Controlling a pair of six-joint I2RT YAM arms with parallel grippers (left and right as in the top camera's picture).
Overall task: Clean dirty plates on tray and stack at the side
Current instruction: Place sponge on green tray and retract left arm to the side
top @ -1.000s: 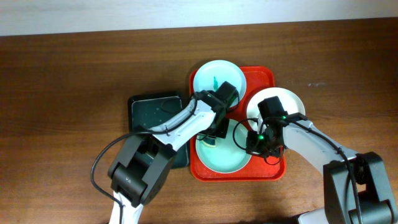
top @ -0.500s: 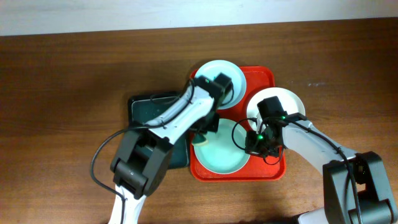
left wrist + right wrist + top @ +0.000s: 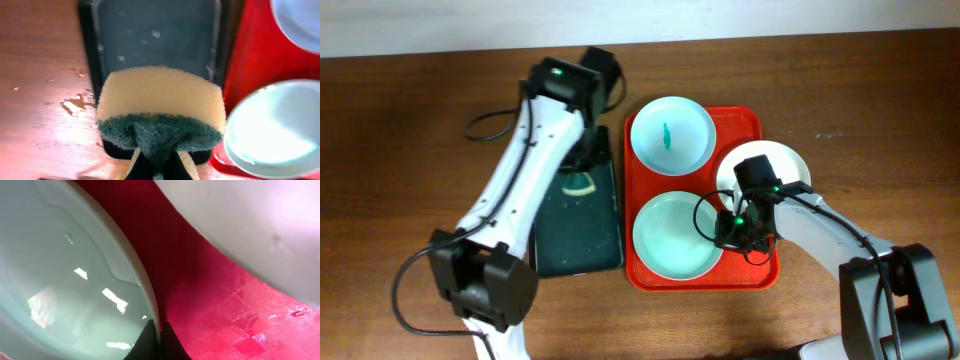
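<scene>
I will next bring my left gripper down toward the middle of the black tray (image 3: 575, 235) and let go of the yellow-and-green sponge there, as the tray is open below it.
The red tray (image 3: 745, 125) holds two pale mint plates. The far plate (image 3: 670, 135) has a teal smear in its centre; the near plate (image 3: 678, 235) looks plain and wet. A white plate (image 3: 775, 160) lies over the tray's right rim, partly under my right arm. My right gripper (image 3: 728, 232) is shut on the near plate's right rim (image 3: 150, 305), one finger inside and one outside. My left gripper (image 3: 583, 165) hangs over the black tray (image 3: 575, 235), shut on the yellow-and-green sponge (image 3: 160, 107).
The black tray (image 3: 160, 35) sits directly left of the red tray (image 3: 245, 60). Water drops lie on the wood (image 3: 75, 105) left of the black tray. Brown tabletop surrounds both trays, and a pale wall edge runs along the back.
My left arm has swung left and back from above the near plate to over the black tray, still gripping the sponge. The near plate is now uncovered. The right gripper has stayed put.
</scene>
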